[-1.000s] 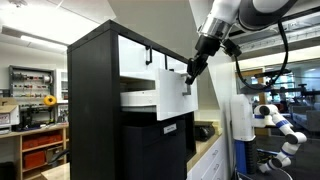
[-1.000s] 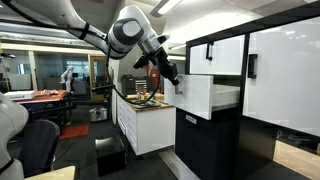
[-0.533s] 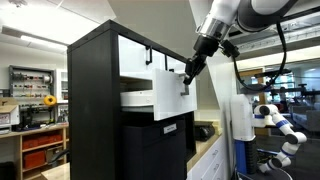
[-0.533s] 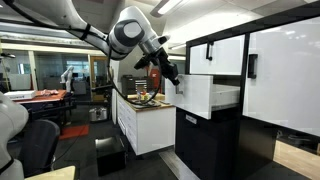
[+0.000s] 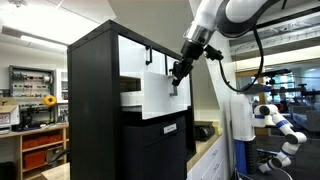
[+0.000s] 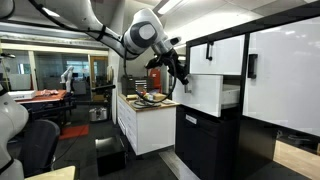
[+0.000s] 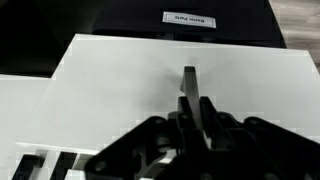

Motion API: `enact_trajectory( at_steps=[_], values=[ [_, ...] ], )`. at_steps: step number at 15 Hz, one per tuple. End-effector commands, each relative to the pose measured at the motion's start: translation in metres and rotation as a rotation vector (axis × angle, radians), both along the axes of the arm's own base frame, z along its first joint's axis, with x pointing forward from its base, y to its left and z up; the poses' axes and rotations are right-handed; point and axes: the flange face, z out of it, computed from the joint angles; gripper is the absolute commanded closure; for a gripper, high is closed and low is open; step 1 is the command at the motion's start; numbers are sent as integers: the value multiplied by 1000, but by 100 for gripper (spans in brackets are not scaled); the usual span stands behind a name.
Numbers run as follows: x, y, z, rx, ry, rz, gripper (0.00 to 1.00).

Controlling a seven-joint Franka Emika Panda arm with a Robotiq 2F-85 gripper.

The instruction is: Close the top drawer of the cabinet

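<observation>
My gripper will next push the drawer (image 5: 158,95) outward into the cabinet's open slot and then let go of the handle's upper end, as the pale side still shows behind the white front.
The tall black cabinet (image 5: 95,110) shows in both exterior views (image 6: 215,140). Its middle drawer (image 5: 158,95) has a glossy white front and stands partly open, its pale side still showing (image 6: 231,96). My gripper (image 5: 177,77) is at the drawer's front, at the small grey handle (image 7: 190,80). In the wrist view the fingers (image 7: 198,112) are closed tightly around the handle's upper end, against the white panel (image 7: 110,95). The gripper also shows in an exterior view (image 6: 184,83).
The black lower front with a white label (image 7: 188,18) lies below the drawer. A low light-topped counter (image 6: 150,108) with items stands beside the cabinet. A white robot (image 5: 278,125) and a chair (image 6: 40,140) stand farther off.
The drawer has slid inward toward the cabinet. My arm and gripper moved with its front panel.
</observation>
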Motion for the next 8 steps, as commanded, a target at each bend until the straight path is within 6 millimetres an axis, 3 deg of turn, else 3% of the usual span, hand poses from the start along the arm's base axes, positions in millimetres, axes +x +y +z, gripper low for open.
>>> enact_trajectory(
  at_steps=[1,8],
  values=[
    [41,-7,-3,1,7,18,95],
    [100,-11,-3,16,-9,39,95]
  ],
)
